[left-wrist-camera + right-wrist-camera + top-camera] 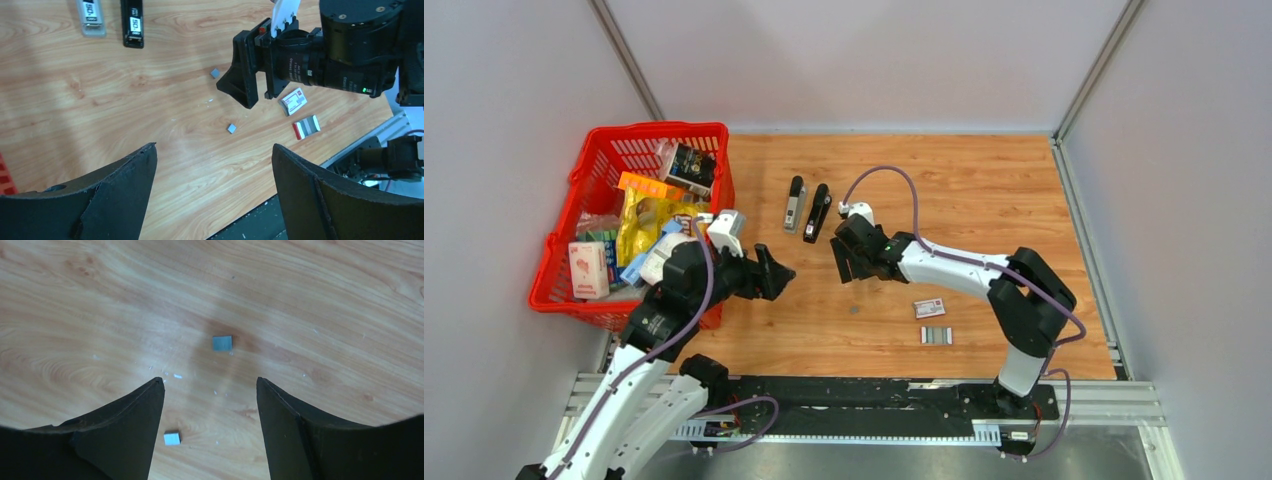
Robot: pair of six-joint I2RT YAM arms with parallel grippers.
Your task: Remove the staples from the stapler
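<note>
My right gripper's open fingers should next lower around the silvery staple bit ahead and close, as it lies below, in line with the finger gap.
Two staplers lie closed side by side at the back of the table, one grey-topped (pixel 795 203) (pixel 92 17) and one black (pixel 817 212) (pixel 132 22). Two small silvery staple bits lie loose on the wood (pixel 215 73) (pixel 231 128). In the right wrist view one bit (pixel 222 343) lies ahead of the jaws and one (pixel 172 438) by the left finger. My right gripper (pixel 847 268) (pixel 210 382) is open and empty, hovering over them. My left gripper (pixel 781 272) (pixel 214 146) is open and empty, left of the right one.
A small white-and-red box (pixel 929 309) (pixel 293 101) and a grey ribbed block of staple strips with a red edge (pixel 935 335) (pixel 306 126) lie at the front right. A red basket (pixel 574 190) full of packets stands at the left edge.
</note>
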